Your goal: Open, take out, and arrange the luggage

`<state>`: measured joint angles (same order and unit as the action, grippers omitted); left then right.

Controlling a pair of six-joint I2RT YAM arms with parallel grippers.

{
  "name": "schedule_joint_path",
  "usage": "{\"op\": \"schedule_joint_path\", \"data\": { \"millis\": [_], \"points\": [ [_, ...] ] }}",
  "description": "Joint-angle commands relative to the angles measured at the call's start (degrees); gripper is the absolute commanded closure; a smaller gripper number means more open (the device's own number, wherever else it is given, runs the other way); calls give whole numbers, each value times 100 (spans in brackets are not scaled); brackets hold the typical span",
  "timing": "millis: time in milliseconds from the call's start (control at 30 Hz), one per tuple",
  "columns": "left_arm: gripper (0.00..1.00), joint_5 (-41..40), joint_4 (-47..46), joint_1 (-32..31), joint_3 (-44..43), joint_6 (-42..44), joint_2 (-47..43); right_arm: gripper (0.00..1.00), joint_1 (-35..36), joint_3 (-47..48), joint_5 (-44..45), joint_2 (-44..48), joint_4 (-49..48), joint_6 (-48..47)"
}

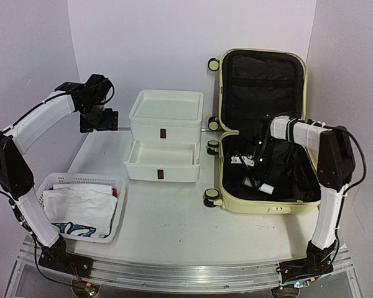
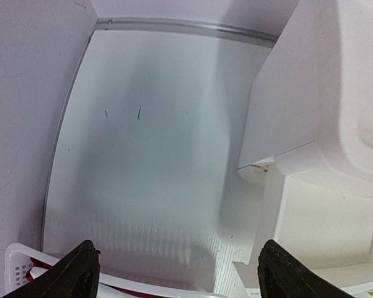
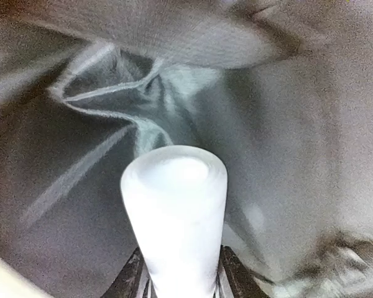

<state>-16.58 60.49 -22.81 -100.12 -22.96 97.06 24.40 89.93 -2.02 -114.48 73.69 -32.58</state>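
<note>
The bottle needs to be lifted from the suitcase's shell by my right gripper next, moved left in the top view and released inside the lower drawer (image 1: 164,154), because that drawer is open.
The luggage (image 1: 261,208), a pale yellow hard-shell suitcase, lies open at the right with its black-lined lid (image 1: 261,81) standing against the back wall. My right gripper (image 1: 258,155) reaches down into the lower shell among dark fabric. In the right wrist view the right gripper (image 3: 181,261) is shut on a white rounded bottle (image 3: 174,198), one finger on each side, with dark crumpled cloth (image 3: 286,155) behind. The white bottle in my right gripper is still in the shell. My left gripper (image 1: 99,121) hovers open over the table at the back left, holding nothing (image 2: 178,251).
A white plastic drawer box (image 1: 166,115) stands mid-table, its lower drawer (image 1: 161,162) pulled out; its side shows in the left wrist view (image 2: 317,93). A white perforated basket (image 1: 115,186) with white clothing sits front left. Walls enclose the table at back and sides.
</note>
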Motion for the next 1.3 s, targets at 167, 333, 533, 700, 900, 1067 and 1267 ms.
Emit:
{"op": "schedule_joint_path", "data": {
  "millis": [167,333,533,700,900,1067,1267],
  "points": [
    [17,849,-1351,22,701,384,-1223,79,-50,97,-183,1403,-1292,-150],
    [17,1956,-2751,22,2111,-186,-2184,81,711,191,-666,1739,-2200,-1035],
    [16,3823,-3659,4,2827,-406,-2845,83,1728,1371,-1024,1204,-2453,-765],
    [15,4241,-3639,-9,3381,-492,-3251,84,2293,2229,-422,518,-2717,-922],
    [15,4353,-3642,-5,3790,-552,-3490,84,2478,3074,-458,-354,-2617,-1084],
    [15,4396,-3600,-4,4014,-532,-3569,84,2568,3765,82,-1206,-2862,-1164],
    [13,5037,-3579,-198,4152,-813,-3304,79,2581,4472,709,-2054,-2982,-1302]
  ]
}}
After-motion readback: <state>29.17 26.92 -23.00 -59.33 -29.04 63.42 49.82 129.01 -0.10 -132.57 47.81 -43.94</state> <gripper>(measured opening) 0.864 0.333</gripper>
